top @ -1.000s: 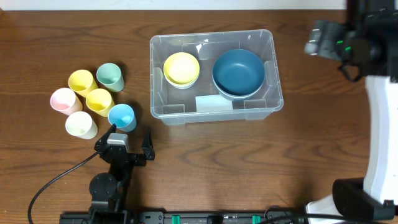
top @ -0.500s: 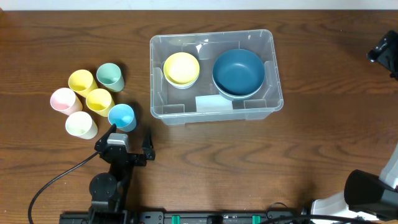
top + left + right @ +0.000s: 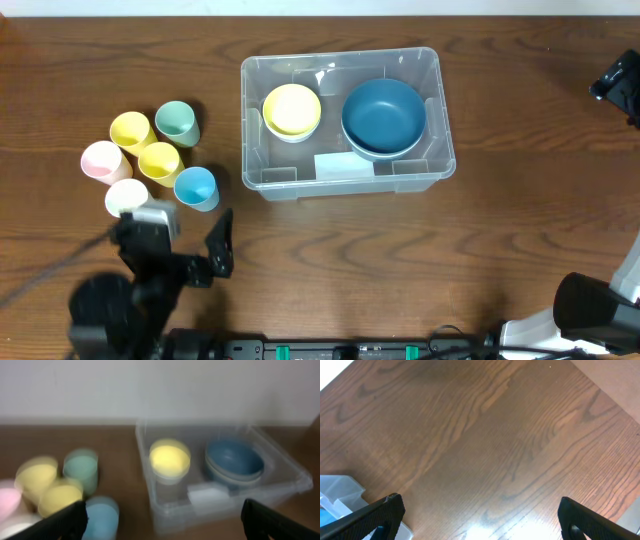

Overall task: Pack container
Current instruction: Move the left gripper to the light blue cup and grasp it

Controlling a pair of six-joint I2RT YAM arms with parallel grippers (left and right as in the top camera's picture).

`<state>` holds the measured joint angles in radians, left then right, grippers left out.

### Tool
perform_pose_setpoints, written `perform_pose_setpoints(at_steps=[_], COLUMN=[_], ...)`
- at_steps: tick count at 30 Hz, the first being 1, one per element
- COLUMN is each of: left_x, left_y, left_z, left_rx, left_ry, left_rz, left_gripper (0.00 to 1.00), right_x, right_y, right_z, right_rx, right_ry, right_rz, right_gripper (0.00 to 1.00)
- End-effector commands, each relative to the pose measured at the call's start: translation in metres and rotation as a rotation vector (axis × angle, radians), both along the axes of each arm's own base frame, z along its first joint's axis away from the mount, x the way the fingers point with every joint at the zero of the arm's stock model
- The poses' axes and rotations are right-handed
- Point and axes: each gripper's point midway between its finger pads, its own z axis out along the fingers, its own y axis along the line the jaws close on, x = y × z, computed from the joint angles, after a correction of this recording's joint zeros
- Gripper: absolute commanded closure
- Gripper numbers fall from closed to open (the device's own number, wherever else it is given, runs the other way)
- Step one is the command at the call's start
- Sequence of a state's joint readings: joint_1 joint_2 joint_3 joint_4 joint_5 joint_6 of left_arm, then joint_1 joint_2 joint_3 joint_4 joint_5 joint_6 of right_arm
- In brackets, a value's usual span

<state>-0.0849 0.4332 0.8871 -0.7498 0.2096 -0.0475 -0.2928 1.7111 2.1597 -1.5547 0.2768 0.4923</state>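
Observation:
I should move my left gripper outward, tip it downward, turn it and lower it onto the container-side of the light blue cup point(image 3: 196, 187). The cup has bare wood on that side.
The clear plastic container point(image 3: 446, 130) stands at the table's centre, and the left wrist view shows it ahead on the right point(image 3: 292, 477). It holds a yellow bowl point(image 3: 291, 109), a blue bowl point(image 3: 383, 116) and a flat white piece point(image 3: 344, 165). My left gripper point(image 3: 178, 246) is open near the front left, blurred, just in front of a light blue cup point(image 3: 196, 187), and its fingers point(image 3: 59, 522) hold nothing. My right gripper point(image 3: 480, 522) is open over bare wood at the far right, with only a container corner point(image 3: 339, 489) in its view.
Several pastel cups stand in a cluster left of the container: yellow point(image 3: 131, 129), green point(image 3: 177, 122), pink point(image 3: 100, 160), a second yellow point(image 3: 159, 162) and cream point(image 3: 124, 195). A dark part of the right arm point(image 3: 620, 88) shows at the right edge.
The left arm has risen near the front edge and is blurred with motion. The right arm swung out to the right edge a second ago and has stayed there since.

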Motion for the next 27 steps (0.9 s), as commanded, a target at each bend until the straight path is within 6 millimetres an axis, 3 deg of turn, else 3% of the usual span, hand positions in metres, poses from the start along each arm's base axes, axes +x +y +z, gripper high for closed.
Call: perform_pose_setpoints(at_steps=[1,6,15,22,27], left_x=[0.015,0.029,0.071,0.095,0.112], left_y=[0.003,0.002,0.000,0.024,0.038], left_z=[0.005,-0.013,-0.089,-0.137,-0.151], left_rx=[0.052,0.074,0.107,0.139,0.021], left_ry=[0.181,0.475,0.792,0.950,0.969], left_rz=[0.010,0.001,0.002,0.169,0.324], left_gripper=[0.02,0.02,0.02,0.02,0.02], right_x=[-0.001,-0.001,-0.001,-0.001,-0.001], right_y=[-0.001,-0.001,-0.001,-0.001,-0.001], right_z=[-0.001,-0.001,-0.001,-0.001,-0.001], right_rx=[0.003,0.003,0.003,0.003,0.003], right_ry=[0.000,0.000,0.000,0.000,0.000], right_rz=[-0.017,-0.017,-0.017,-0.017,-0.017], right_gripper=[0.01,0.01,0.01,0.01,0.01])
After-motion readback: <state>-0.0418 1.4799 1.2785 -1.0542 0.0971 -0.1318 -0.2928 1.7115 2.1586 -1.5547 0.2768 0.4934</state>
